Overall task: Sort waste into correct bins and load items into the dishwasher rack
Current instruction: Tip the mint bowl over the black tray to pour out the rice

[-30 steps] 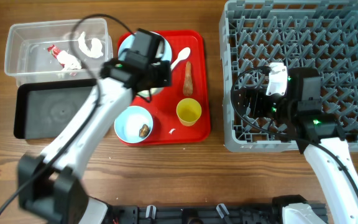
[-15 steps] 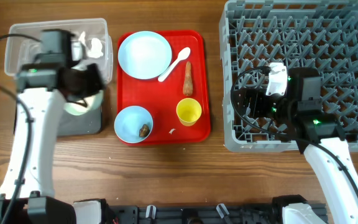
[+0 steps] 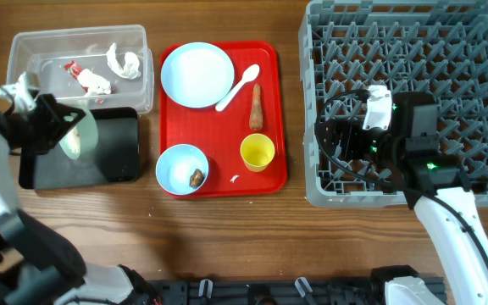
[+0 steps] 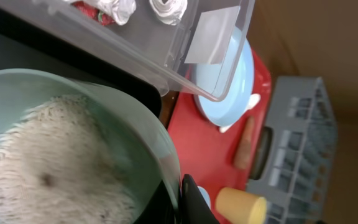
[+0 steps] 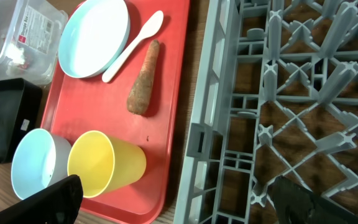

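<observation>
My left gripper tips out the rice next, crosses to the red tray (image 3: 271, 174) and goes down to release the bowl on the bare surface between plate and second bowl (image 3: 190, 126).
My left gripper (image 3: 63, 130) is shut on the rim of a pale blue bowl (image 3: 81, 138), holding it tipped on its side over the black tray (image 3: 119, 157). In the left wrist view the bowl (image 4: 143, 127) holds white rice (image 4: 42, 180), with my fingers (image 4: 183, 200) pinching its rim. The clear tub (image 3: 32, 83) holds a red-and-white wrapper (image 3: 77, 72) and crumpled paper (image 3: 125, 63). The red tray (image 3: 271, 174) carries the plate (image 3: 197, 74), spoon (image 3: 240, 84), carrot stick (image 3: 256, 108), yellow cup (image 3: 257, 152) and a second bowl (image 3: 180, 166) with a brown lump (image 3: 196, 177). My right gripper (image 3: 346, 141) is open and empty over the rack (image 3: 413, 51).
The right wrist view shows the rack's front left corner (image 5: 197, 140) beside the red tray (image 5: 173, 124), with the cup (image 5: 107, 163) and carrot stick (image 5: 143, 78) near that edge. A white scrap (image 3: 235, 179) lies on the red tray.
My left arm carried the rice bowl from the red tray leftward over the black tray, and it now hangs tipped on its side. The right arm has not moved.
</observation>
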Robot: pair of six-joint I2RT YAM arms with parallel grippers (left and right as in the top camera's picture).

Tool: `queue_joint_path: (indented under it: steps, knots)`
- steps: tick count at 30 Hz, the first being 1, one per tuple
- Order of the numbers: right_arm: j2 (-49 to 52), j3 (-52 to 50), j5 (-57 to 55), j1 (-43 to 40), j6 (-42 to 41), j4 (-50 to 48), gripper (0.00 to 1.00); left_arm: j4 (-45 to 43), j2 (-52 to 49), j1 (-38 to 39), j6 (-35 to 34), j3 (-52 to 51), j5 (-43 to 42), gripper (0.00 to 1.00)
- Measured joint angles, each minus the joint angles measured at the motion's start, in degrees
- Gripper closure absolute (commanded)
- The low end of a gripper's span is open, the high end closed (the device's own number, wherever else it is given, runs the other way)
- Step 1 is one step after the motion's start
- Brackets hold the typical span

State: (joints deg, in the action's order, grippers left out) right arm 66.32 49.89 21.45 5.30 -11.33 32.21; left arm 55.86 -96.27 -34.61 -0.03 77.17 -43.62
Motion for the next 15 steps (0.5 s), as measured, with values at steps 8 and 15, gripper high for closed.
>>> queue_joint_path:
  steps: [8, 15]
  knots:
    - [0.0, 0.0, 0.0, 0.0, -0.2, 0.0, 0.01, -0.2, -9.68, -6.14, 0.42, -0.2, -17.59, 0.96]
    - [0.0, 0.0, 0.0, 0.0, -0.37, 0.0, 0.01, -0.2, -11.52, -9.33, 0.44, -0.31, -28.13, 0.96]
